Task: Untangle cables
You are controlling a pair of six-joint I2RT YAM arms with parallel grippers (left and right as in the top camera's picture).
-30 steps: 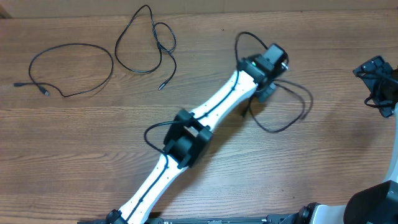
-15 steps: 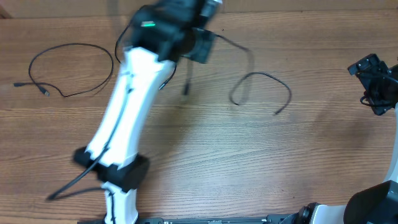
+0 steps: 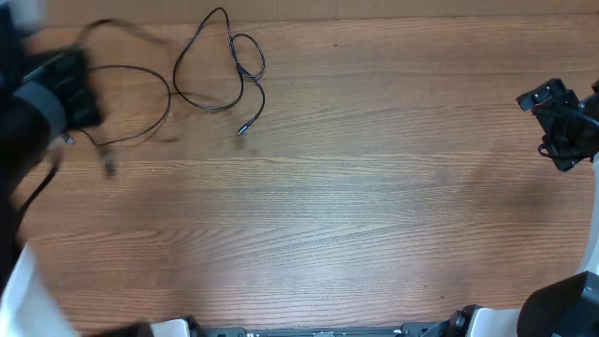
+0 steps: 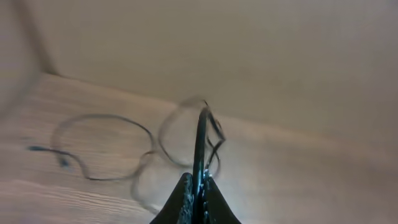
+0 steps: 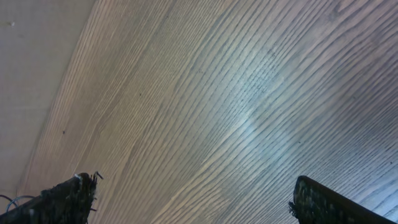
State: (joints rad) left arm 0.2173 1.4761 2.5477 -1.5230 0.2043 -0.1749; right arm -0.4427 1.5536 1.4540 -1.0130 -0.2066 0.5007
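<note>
I will next move my left gripper down and back to bare wood, clear of the looped cable, and release the cable there.
My left gripper point(image 3: 64, 89) is blurred at the far left of the overhead view. In the left wrist view its jaws point(image 4: 200, 186) are shut on a thin black cable point(image 4: 200, 134) that runs up from between them. A blurred end of this cable hangs below the gripper. A second cable point(image 3: 167, 98) lies in a loop on the table beside the gripper. A third cable point(image 3: 245, 64) lies twisted at the back, its plug point(image 3: 241, 130) toward the front. My right gripper point(image 3: 562, 122) is open and empty at the right edge, above bare wood point(image 5: 193, 199).
The wooden table point(image 3: 356, 206) fills the view. Its back edge point(image 3: 393, 17) runs along the top, with a pale wall behind point(image 4: 249, 50). The left arm's white link point(image 3: 19, 300) crosses the lower left corner.
My left arm has swung fast from the table's right middle to the far left, carrying one cable with it. The two other cables stayed put. The right gripper shifted slightly.
</note>
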